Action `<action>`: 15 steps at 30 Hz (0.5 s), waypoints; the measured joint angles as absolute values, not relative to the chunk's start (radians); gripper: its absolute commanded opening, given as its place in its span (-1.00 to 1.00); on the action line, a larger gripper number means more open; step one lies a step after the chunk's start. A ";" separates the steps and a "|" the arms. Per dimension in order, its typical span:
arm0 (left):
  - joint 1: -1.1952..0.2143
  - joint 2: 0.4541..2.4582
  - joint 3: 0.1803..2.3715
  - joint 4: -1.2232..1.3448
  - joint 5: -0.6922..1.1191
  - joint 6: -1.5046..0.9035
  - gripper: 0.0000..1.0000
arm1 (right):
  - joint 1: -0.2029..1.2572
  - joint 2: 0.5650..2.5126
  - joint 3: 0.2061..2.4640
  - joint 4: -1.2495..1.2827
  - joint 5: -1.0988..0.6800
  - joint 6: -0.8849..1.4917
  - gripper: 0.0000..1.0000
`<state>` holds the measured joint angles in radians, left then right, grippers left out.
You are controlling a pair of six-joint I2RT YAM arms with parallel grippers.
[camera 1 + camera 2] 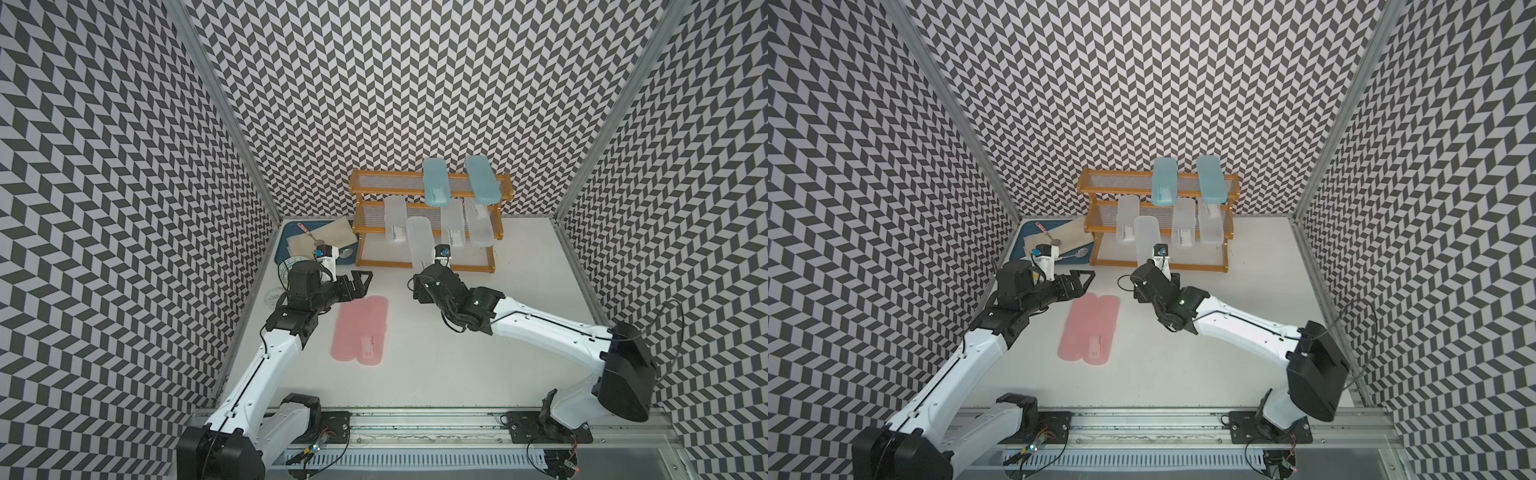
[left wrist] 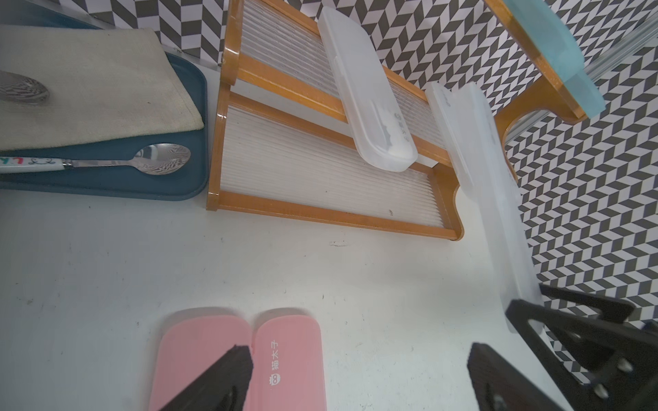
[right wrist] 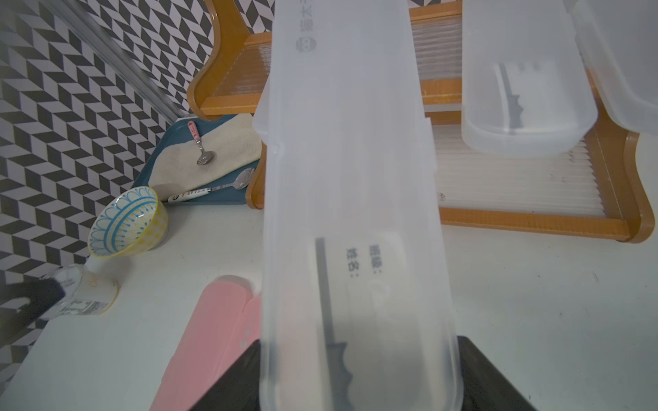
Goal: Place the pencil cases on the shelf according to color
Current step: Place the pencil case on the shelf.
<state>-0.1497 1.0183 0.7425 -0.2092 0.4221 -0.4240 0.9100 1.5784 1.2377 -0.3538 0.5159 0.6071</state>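
Observation:
My right gripper carries its white case outward next and frees the case's near end. Matching white cases already rest on both sides of the gap on the middle level of the shelf, where this one goes.
The shelf stands at the back of the table. Two light blue pencil cases lie on its top tier. Three frosted white cases rest on the middle tier. My right gripper is shut on the near end of another white case, which tilts up over the lowest tier. Two pink cases lie side by side on the table. My left gripper hangs open over their far ends, holding nothing.
A dark blue tray holding a cloth and spoons sits left of the shelf. A patterned bowl and a small clear cup stand by the left wall. Patterned walls close in three sides.

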 measured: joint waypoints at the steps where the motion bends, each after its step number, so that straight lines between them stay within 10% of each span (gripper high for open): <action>1: -0.147 1.023 0.743 -0.206 0.430 -0.426 0.99 | 0.898 1.599 1.260 -0.354 0.511 0.601 0.18; 15: -0.082 1.034 0.721 -0.154 0.530 -0.461 0.99 | 0.738 1.868 1.547 -0.379 0.442 0.530 0.19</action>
